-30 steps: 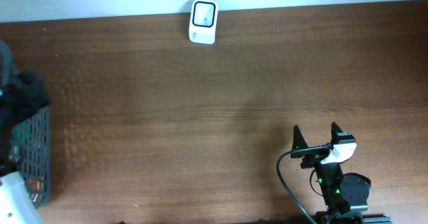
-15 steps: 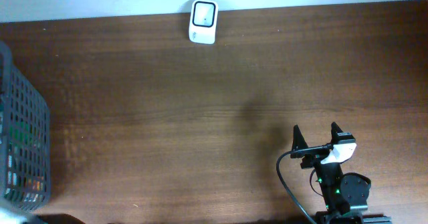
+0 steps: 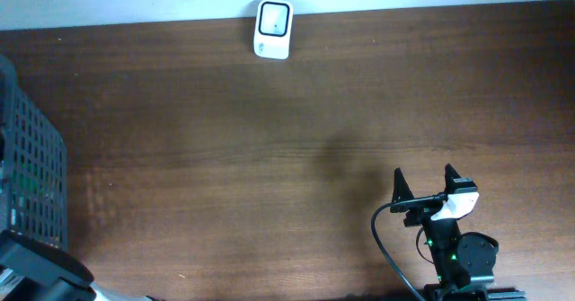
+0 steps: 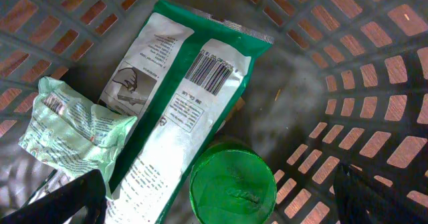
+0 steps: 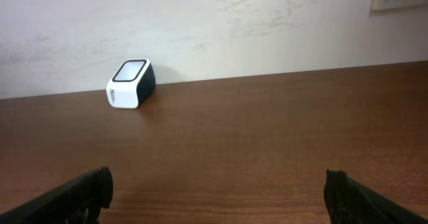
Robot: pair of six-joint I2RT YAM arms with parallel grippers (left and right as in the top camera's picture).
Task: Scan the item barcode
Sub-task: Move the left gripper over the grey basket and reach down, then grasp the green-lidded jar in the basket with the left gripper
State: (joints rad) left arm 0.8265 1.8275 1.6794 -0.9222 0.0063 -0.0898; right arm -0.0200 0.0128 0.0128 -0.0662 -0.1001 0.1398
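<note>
The round green lid (image 4: 232,184) faces up between my left gripper's open fingers, so the left gripper moves deeper down into the mesh basket (image 4: 374,63) and closes around the lid next.
In the left wrist view I look down into a dark mesh basket (image 4: 374,63). A green and white packet (image 4: 180,110) lies flat in it with its barcode (image 4: 212,71) facing up. Beside it are a crumpled pale green packet (image 4: 73,127) and a round green lid (image 4: 232,184). My left gripper (image 4: 217,198) hangs open above the lid, touching nothing. The white scanner (image 3: 272,29) stands at the table's far edge, and the right wrist view shows the scanner (image 5: 130,84) too. My right gripper (image 3: 424,180) is open and empty near the front right.
The basket (image 3: 36,184) stands at the table's left edge, with my left arm (image 3: 40,270) over its near end. A wall (image 5: 214,23) rises behind the scanner. Brown table (image 3: 269,157) lies between basket and right arm.
In the overhead view the left arm's dark shape has left the basket's middle and now shows at the bottom left corner. The right arm has not moved.
</note>
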